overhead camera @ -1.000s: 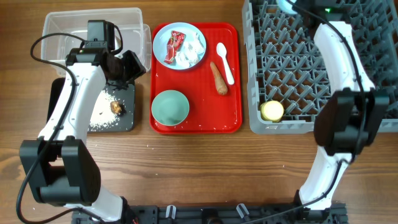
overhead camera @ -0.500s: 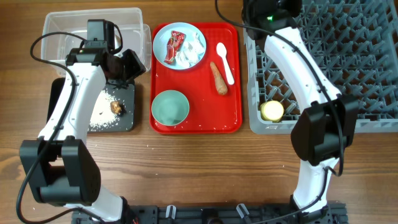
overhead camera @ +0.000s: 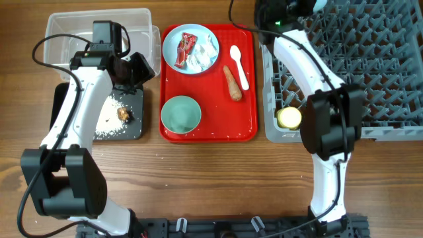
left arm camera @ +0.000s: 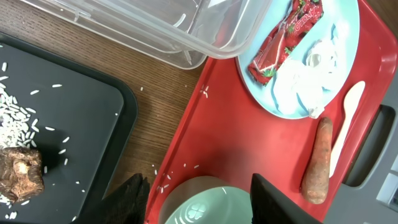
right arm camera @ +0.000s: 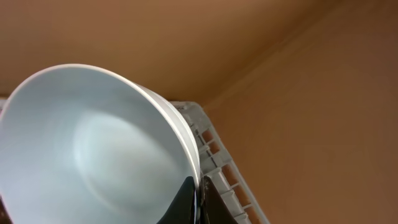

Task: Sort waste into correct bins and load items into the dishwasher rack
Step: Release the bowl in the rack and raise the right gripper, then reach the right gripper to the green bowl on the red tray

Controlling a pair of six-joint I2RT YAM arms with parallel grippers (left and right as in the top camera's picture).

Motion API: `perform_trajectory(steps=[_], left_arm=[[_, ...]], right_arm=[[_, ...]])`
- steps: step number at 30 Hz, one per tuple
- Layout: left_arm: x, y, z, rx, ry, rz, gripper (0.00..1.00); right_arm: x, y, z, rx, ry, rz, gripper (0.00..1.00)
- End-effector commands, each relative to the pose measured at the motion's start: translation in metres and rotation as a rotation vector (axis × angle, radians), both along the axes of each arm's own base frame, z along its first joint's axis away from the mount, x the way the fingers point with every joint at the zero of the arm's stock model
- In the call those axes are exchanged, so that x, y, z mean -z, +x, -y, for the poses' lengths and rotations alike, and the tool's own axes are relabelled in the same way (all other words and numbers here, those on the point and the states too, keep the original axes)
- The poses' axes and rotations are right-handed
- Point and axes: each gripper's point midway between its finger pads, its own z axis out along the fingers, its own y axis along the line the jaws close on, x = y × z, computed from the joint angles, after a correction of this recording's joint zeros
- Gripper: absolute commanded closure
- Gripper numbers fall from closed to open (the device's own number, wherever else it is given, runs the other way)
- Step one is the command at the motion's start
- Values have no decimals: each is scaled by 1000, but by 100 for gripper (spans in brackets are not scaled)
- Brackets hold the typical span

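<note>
The bowl should go in the rack's far corner, clear of the yellow cup (overhead camera: 289, 118), so I should move my right gripper down and to the left in the overhead view to release the bowl there.
My right gripper (right arm camera: 198, 186) is shut on the rim of a pale white bowl (right arm camera: 93, 143), held at the far left corner of the grey dishwasher rack (overhead camera: 370, 66); in the overhead view the gripper (overhead camera: 276, 9) is at the top edge. A yellow cup (overhead camera: 289, 118) sits in the rack. My left gripper (overhead camera: 134, 69) is open and empty between the clear tub (overhead camera: 66, 30) and black tray (overhead camera: 129, 129), which holds rice crumbs (overhead camera: 109, 119) and a dark lump (overhead camera: 123, 114). The blue plate (overhead camera: 190, 49) carries the red wrapper (overhead camera: 184, 50) and tissue (overhead camera: 205, 53). The carrot stick (overhead camera: 232, 82), spoon (overhead camera: 239, 66) and mint bowl (overhead camera: 180, 113) lie nearby.
The plate, carrot stick, spoon and mint bowl all rest on a flat red serving tray (overhead camera: 218, 129) between the bins and the rack. A few rice grains lie on the wood next to the black tray. The clear tub holds nothing visible.
My right arm has swung left along the rack's far edge, from near its middle to its far left corner, still holding the bowl. The left arm has not moved.
</note>
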Motion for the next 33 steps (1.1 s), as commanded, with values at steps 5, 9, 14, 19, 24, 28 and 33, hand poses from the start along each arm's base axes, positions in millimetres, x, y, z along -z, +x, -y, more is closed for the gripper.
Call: perform_trajectory(steps=[5, 9, 14, 19, 24, 28, 33], left_arm=[[-9, 3, -2, -7, 4, 24, 45], [-9, 3, -2, -7, 4, 24, 45], [-9, 3, -2, -7, 4, 24, 45], [-9, 3, -2, -7, 4, 24, 44], [-9, 3, -2, -7, 4, 24, 43], [-9, 3, -2, -7, 4, 24, 43], [-9, 3, -2, -7, 4, 24, 43]], right_arm=[[47, 9, -8, -16, -55, -121, 96], [57, 12, -15, -51, -49, -146, 96], [71, 16, -40, -145, -27, -197, 96], [71, 14, -56, -172, -31, -199, 96], [73, 12, -65, -188, -37, -211, 88], [76, 10, -70, -198, -43, -234, 91], [84, 7, -78, -229, -46, -282, 91]])
